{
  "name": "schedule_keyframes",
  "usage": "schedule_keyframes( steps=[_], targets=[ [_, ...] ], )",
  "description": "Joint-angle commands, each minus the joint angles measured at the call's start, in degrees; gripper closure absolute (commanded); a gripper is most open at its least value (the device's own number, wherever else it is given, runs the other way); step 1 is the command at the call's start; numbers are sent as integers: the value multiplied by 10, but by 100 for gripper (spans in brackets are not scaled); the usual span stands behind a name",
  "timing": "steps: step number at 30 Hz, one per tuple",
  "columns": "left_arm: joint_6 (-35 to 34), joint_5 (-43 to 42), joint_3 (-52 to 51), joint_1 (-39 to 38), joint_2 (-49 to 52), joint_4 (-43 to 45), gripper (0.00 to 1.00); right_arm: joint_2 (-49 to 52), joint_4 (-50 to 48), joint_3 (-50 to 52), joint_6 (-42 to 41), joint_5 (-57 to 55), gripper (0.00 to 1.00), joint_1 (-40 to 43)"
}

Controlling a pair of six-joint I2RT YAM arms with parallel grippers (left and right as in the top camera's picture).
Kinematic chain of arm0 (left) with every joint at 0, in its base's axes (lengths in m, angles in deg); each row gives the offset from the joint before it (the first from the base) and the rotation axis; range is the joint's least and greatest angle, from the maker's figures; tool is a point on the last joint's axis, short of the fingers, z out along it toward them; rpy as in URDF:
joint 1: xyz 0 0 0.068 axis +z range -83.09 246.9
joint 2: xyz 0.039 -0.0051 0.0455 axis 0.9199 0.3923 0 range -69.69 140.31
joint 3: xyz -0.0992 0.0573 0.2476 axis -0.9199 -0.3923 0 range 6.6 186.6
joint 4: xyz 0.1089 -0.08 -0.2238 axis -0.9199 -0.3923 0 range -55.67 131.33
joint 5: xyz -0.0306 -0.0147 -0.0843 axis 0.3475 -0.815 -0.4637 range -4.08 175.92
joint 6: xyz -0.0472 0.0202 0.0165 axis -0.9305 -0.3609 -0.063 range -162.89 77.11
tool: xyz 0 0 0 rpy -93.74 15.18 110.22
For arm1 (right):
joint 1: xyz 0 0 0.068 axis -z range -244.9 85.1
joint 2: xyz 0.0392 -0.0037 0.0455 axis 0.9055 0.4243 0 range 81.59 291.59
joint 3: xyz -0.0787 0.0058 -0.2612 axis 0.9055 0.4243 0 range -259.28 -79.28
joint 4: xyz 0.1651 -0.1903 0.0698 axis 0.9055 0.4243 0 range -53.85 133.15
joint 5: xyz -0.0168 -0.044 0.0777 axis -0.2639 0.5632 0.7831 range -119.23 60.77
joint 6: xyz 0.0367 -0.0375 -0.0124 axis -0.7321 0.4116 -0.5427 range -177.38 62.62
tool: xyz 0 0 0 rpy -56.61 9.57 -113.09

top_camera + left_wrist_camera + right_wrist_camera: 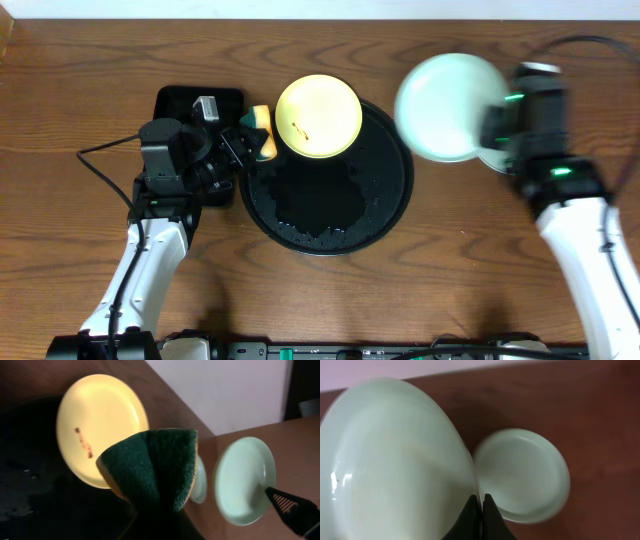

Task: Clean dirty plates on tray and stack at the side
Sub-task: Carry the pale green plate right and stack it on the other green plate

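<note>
I need to move the mint-green plate in my right gripper to the right in the overhead view. Then I need to lower it onto the second mint-green plate.
The pale yellow plate (318, 117) with a brown smear lies on the far edge of the round black tray (385, 205); it also shows in the left wrist view (95, 420). My left gripper (248, 137) is shut on a green and yellow sponge (262, 128) (155, 465), just left of the yellow plate. My right gripper (481, 502) (496, 125) is shut on the rim of a mint-green plate (445, 105) (395, 460) and holds it tilted above the table, right of the tray. A second mint-green plate (522, 477) (200, 482) lies on the wood below it.
A smaller rectangular black tray (180, 102) stands behind my left gripper. The round tray's surface looks wet. Bare wood-grain tabletop (470, 250) lies around the tray. A black cable (100, 150) runs at the left.
</note>
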Motion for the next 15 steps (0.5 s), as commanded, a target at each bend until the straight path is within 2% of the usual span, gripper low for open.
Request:
schedule_keyframes(
  steps=[1, 4, 8, 15],
  targets=[
    [61, 18, 7, 2, -7, -3, 93, 14, 13, -13, -26, 157, 99, 122],
    [66, 18, 7, 2, -7, -5, 93, 45, 14, -13, -25, 209, 99, 208],
    [66, 18, 7, 0, -7, -10, 92, 103, 11, -13, -15, 229, 99, 276],
    [90, 18, 7, -1, -7, -12, 92, 202, -54, -13, -7, 238, 98, 297]
  ],
)
